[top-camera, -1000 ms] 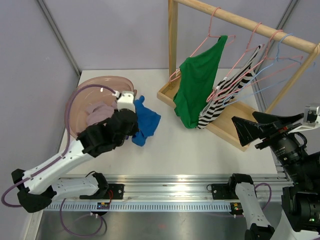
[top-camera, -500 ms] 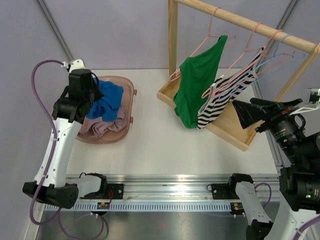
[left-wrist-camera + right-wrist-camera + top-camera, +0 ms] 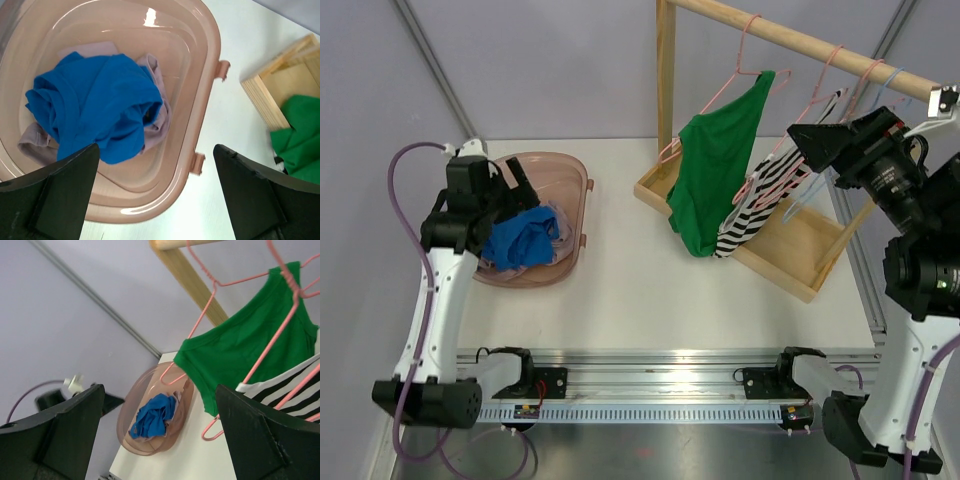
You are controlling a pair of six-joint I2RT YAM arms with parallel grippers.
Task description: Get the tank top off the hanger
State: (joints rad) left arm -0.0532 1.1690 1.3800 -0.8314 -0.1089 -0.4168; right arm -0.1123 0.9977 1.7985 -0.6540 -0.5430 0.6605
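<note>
The striped top's hanger wire is bare below its twist, so my right gripper will next move outward, then toward the green tank top onto that bare part.
A green tank top (image 3: 712, 170) hangs on a pink hanger (image 3: 740, 75) from the wooden rail (image 3: 800, 40); the right wrist view has it (image 3: 250, 355) up close. Beside it a black-and-white striped tank top (image 3: 760, 205) hangs on another pink hanger. My right gripper (image 3: 817, 140) is open, raised level with the hangers just right of the striped top, holding nothing (image 3: 160, 390). My left gripper (image 3: 525, 188) is open over the pink basin (image 3: 570, 165). A crumpled blue garment (image 3: 95, 105) lies loose in it below the fingers.
The rack's wooden base tray (image 3: 800, 250) sits at the back right, its corner (image 3: 270, 95) close to the basin rim (image 3: 210, 65). A pale lilac cloth (image 3: 155, 115) lies under the blue garment. More empty wire hangers (image 3: 880, 85) hang at the rail's right end.
My left gripper carried the blue garment over the basin, opened and let it fall in. My right arm rose from beside the rack's base to the height of the hangers.
</note>
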